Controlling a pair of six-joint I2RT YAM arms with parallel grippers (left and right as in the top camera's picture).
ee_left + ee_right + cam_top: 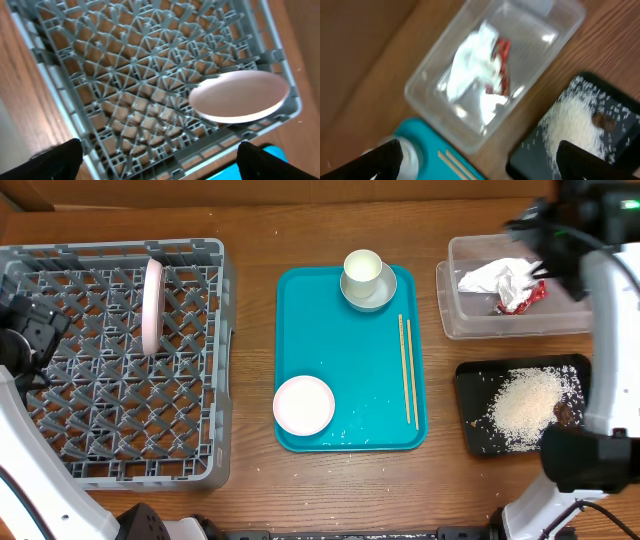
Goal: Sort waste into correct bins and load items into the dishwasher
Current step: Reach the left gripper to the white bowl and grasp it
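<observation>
The left gripper crosses to its right in the overhead view and lowers onto the whitish bowl's chopstick-side rim point(331, 402) next, where bare tray leaves room.
The pale pink plate point(152, 305) stands on edge in the grey dish rack point(200, 440); it also shows in the left wrist view point(239, 96). On the teal tray, a white cup point(362, 266) sits in a bowl point(370, 295), a second bowl point(303, 404) lies front left, and the chopsticks point(408, 370) lie at the right. The clear tub point(470, 320) holds white paper point(472, 65) and the red wrapper point(501, 70). The black tray point(475, 380) holds rice point(525, 402) and a brown scrap point(565, 412). My left gripper point(156, 160) is open and empty over the rack. My right gripper point(477, 160) is open and empty above the tub.
The teal tray point(350, 340) lies mid-table between the rack and the bins, with a few stray rice grains near its front edge. My left arm point(25, 330) is over the rack's left side. My right arm point(600, 330) runs along the table's right edge.
</observation>
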